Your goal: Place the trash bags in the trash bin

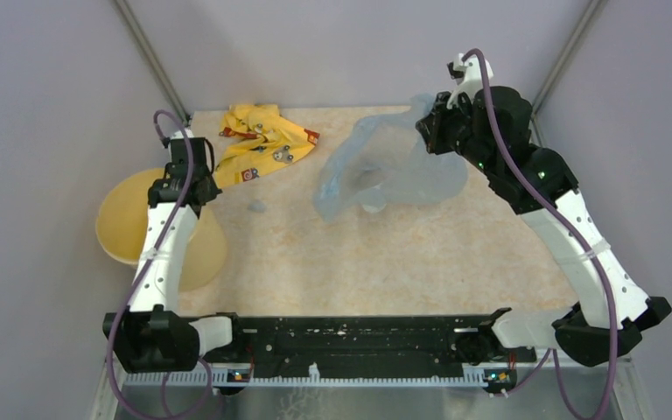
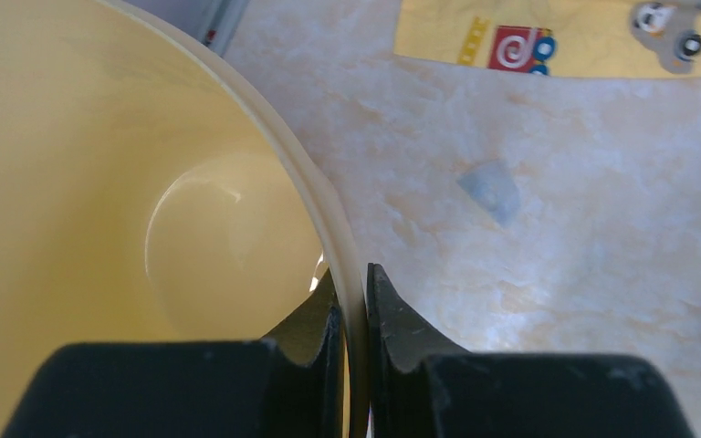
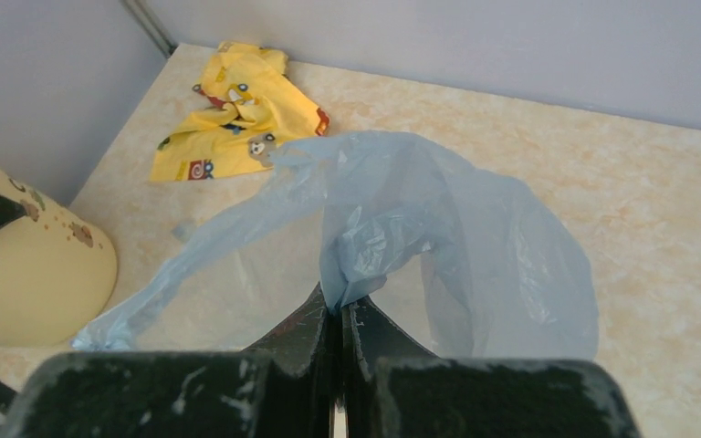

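My left gripper carries the bin [image 1: 131,223] toward the blue bag next, onto the bare tabletop past the scrap, since the bin is still at the table's left edge, away from that bag. Then it releases the bin's rim.
The pale yellow trash bin [image 1: 131,223] is tipped at the table's left edge, its mouth facing the left wrist camera [image 2: 100,182]. My left gripper [image 2: 353,301] is shut on the bin's rim [image 2: 324,205], one finger inside and one outside; in the top view it [image 1: 184,188] is at the bin's right side. The pale blue-grey trash bag [image 1: 385,171] hangs spread above the table's far middle. My right gripper [image 3: 340,310] is shut on a bunched edge of the bag [image 3: 438,228] and holds it up; in the top view this gripper [image 1: 433,127] is at the bag's upper right.
A yellow cloth [image 1: 258,140] with red and grey marks lies at the far left of the table, also in the right wrist view [image 3: 228,109]. A small blue-grey scrap [image 1: 256,206] lies on the table near the bin [image 2: 493,187]. Grey walls surround the table.
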`<state>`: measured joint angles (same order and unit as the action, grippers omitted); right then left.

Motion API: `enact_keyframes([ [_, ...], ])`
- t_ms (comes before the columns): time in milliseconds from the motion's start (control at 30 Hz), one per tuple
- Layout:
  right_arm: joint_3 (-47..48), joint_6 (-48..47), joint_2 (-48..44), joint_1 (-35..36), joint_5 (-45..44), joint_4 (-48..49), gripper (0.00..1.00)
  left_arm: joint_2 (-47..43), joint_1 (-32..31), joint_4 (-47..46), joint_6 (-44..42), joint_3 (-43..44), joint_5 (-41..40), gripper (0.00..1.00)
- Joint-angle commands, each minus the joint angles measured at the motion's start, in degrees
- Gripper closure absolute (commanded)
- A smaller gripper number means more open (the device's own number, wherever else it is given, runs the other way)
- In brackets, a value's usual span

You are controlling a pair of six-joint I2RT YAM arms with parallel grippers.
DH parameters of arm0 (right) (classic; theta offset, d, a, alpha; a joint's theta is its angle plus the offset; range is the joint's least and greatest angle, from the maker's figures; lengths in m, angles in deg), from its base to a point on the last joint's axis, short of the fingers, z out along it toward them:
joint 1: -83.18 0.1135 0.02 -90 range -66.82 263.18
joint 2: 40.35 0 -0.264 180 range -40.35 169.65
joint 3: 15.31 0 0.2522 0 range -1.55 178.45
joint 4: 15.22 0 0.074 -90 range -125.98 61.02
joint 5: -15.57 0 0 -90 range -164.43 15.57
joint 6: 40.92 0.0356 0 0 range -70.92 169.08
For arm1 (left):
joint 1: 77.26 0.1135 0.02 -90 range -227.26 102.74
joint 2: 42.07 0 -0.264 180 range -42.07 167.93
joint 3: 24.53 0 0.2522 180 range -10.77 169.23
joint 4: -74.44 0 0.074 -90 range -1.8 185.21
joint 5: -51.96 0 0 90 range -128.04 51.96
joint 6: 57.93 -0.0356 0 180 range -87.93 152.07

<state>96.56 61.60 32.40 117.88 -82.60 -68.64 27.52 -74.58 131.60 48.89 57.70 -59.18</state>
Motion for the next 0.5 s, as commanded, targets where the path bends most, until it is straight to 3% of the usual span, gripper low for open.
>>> enact_keyframes([
  [0, -1.2, -2.3, -3.5, -0.1, -5.6, 3.1, 1.0, -2.3, -4.7, 0.1, 0.8, 4.2, 6.9, 1.0],
  [200, -0.9, -3.3, -4.5, -0.1, -13.2, 2.9, 1.0, 0.1, -19.1, 2.8, 4.5, 10.0, 3.0, 1.0],
  [467, 1.6, -4.0, -5.7, -0.1, -28.2, 0.5, 1.0, 5.5, -33.2, 2.6, 7.5, 16.0, 0.2, 1.0],
])
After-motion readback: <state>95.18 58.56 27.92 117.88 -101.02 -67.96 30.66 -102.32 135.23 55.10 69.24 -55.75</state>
